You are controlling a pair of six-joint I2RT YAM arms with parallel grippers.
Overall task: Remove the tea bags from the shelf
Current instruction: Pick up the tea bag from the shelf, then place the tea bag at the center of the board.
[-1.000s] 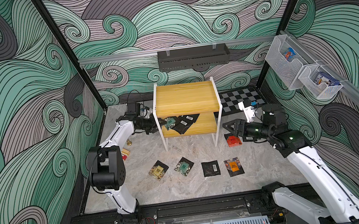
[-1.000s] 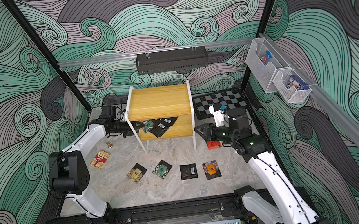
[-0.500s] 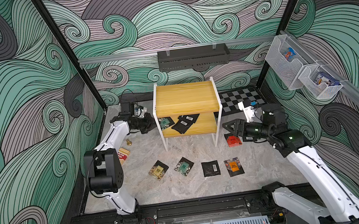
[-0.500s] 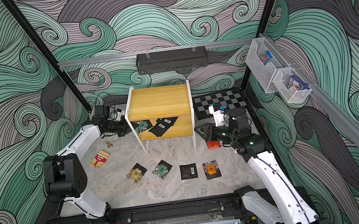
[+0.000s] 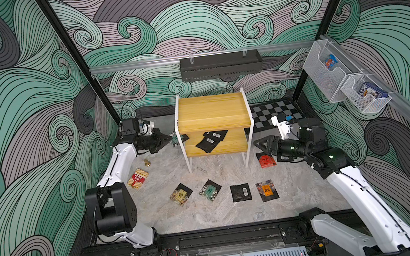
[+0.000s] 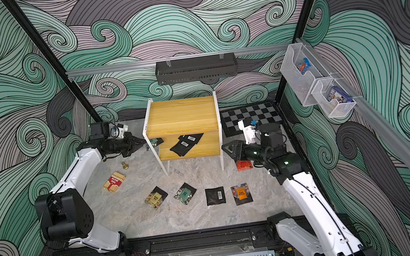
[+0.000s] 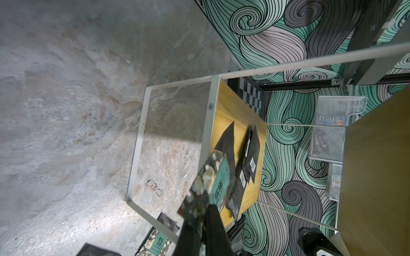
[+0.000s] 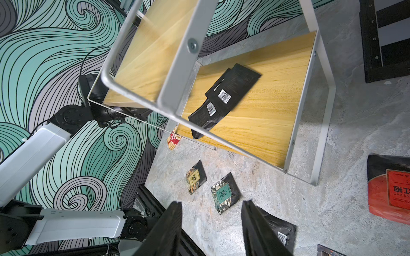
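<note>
The teal tea bag comes down and back in my left gripper next for its release, as the tabletop [image 5: 174, 169] beside the brass piece is bare there.
The shelf [image 5: 212, 111] [image 6: 180, 115] stands mid-table with yellow boards and a white frame. Two black tea bags [image 5: 211, 140] [image 6: 186, 143] [image 8: 224, 97] overlap on its lower board. My left gripper [image 5: 168, 140] [image 6: 144, 143] [image 7: 202, 212] is shut on a teal tea bag [image 5: 174, 139] [image 7: 218, 177], held at the shelf's left frame beside the lower board. My right gripper [image 5: 256, 144] [image 6: 224, 147] [image 8: 210, 204] hangs open and empty just right of the shelf. Several tea bags lie on the table: yellow [image 5: 180, 194], teal [image 5: 209, 190], black [image 5: 239, 192], orange [image 5: 267, 191], red [image 5: 266, 159].
A red-and-cream striped box [image 5: 137, 178] and a small brass piece [image 5: 147, 162] lie under the left arm. A checkered mat [image 5: 272, 114] sits at the back right. A black rack [image 5: 219, 64] hangs on the back wall, with mesh baskets [image 5: 337, 76] on the right wall.
My left gripper closed on the teal tea bag inside the lower tier and drew it leftward to the shelf's left frame. The right arm has barely moved.
</note>
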